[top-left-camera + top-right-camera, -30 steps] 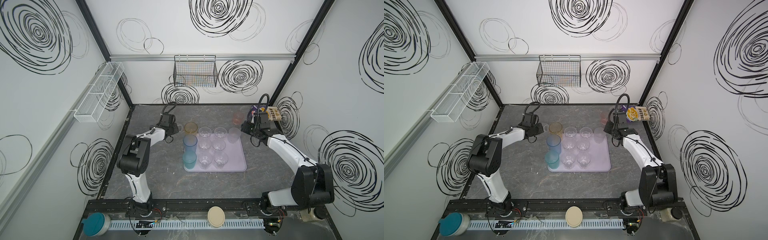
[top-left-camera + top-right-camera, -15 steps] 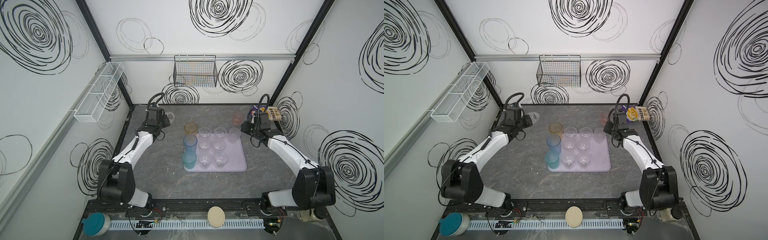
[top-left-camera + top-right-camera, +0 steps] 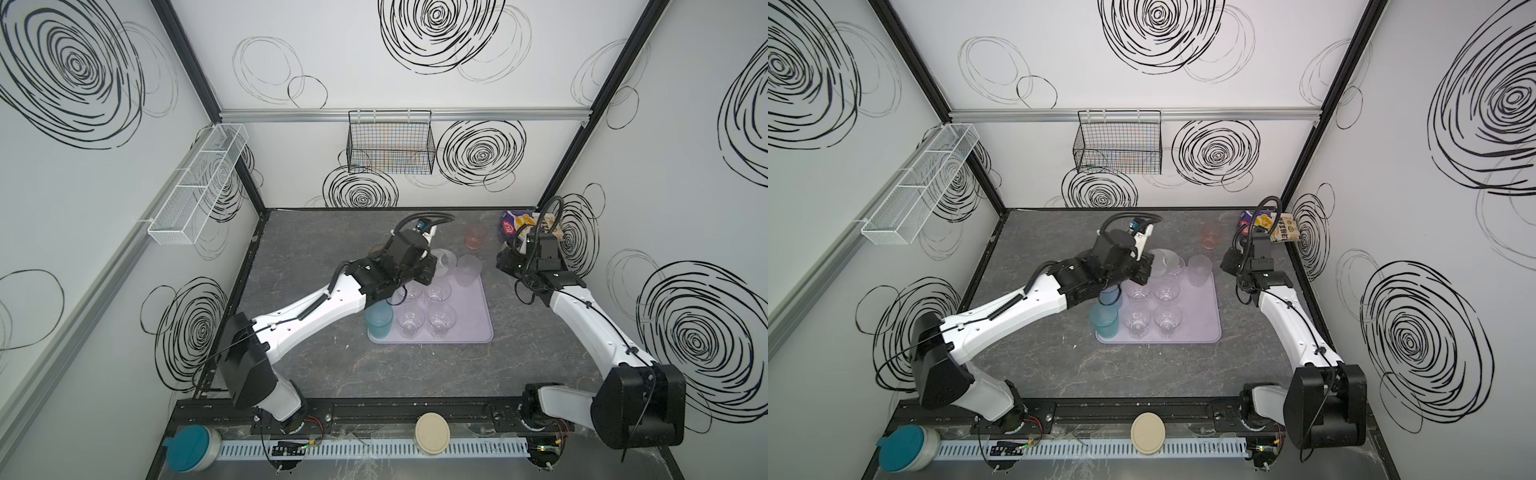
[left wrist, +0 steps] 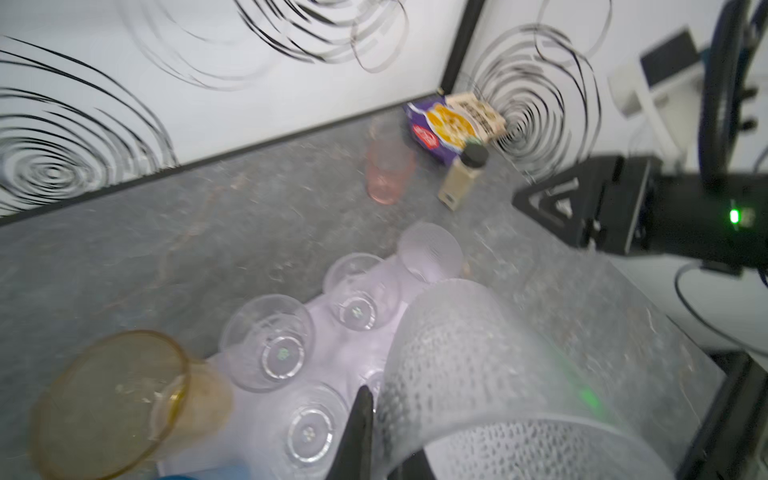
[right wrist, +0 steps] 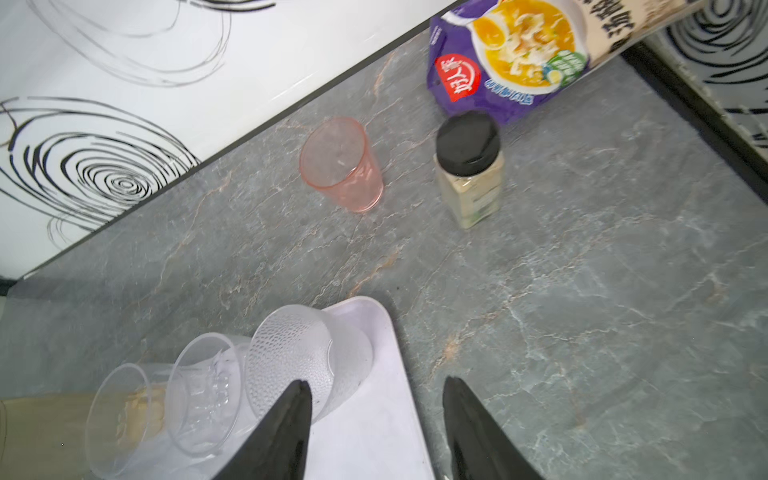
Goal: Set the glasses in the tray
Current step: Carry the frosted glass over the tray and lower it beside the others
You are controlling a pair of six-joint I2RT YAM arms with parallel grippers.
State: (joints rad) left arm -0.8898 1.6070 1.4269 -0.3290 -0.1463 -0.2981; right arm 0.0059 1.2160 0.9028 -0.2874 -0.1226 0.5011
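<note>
The left gripper moves past the clear glasses and down to the tray's spot before the standing frosted glass [image 3: 472, 308] next. It releases the second frosted glass's rim there, as that spot is still bare.
The lilac tray [image 3: 473, 326] [image 3: 1200, 322] [image 5: 374, 424] holds several clear glasses [image 3: 441, 322], a teal glass [image 3: 379, 324] [image 3: 1104, 320] and a frosted glass [image 3: 468, 269] [image 5: 291, 357] at its back right corner. My left gripper [image 3: 430, 266] [image 4: 386, 428] is shut on the rim of a second frosted glass [image 3: 442, 259] [image 3: 1160, 262] [image 4: 478, 374], tilted above the tray's back edge. An amber glass [image 4: 112, 403] stands by the tray's back left. A pink glass [image 3: 476, 237] [image 5: 340, 166] stands on the table behind the tray. My right gripper [image 3: 500, 264] [image 5: 376, 390] hangs open and empty over the tray's back right corner.
A purple snack bag [image 3: 515, 222] [image 5: 511, 54] and a small dark-capped bottle [image 5: 469, 170] [image 4: 461, 174] sit in the back right corner. A black wire basket [image 3: 390, 145] and a white mesh shelf [image 3: 195, 187] hang on the walls. A cream lid [image 3: 432, 430] lies at the front rail.
My left arm swung out to the back left of the table, then came back over the tray's back edge with a frosted glass in its grip. The right arm moved a little to the right.
</note>
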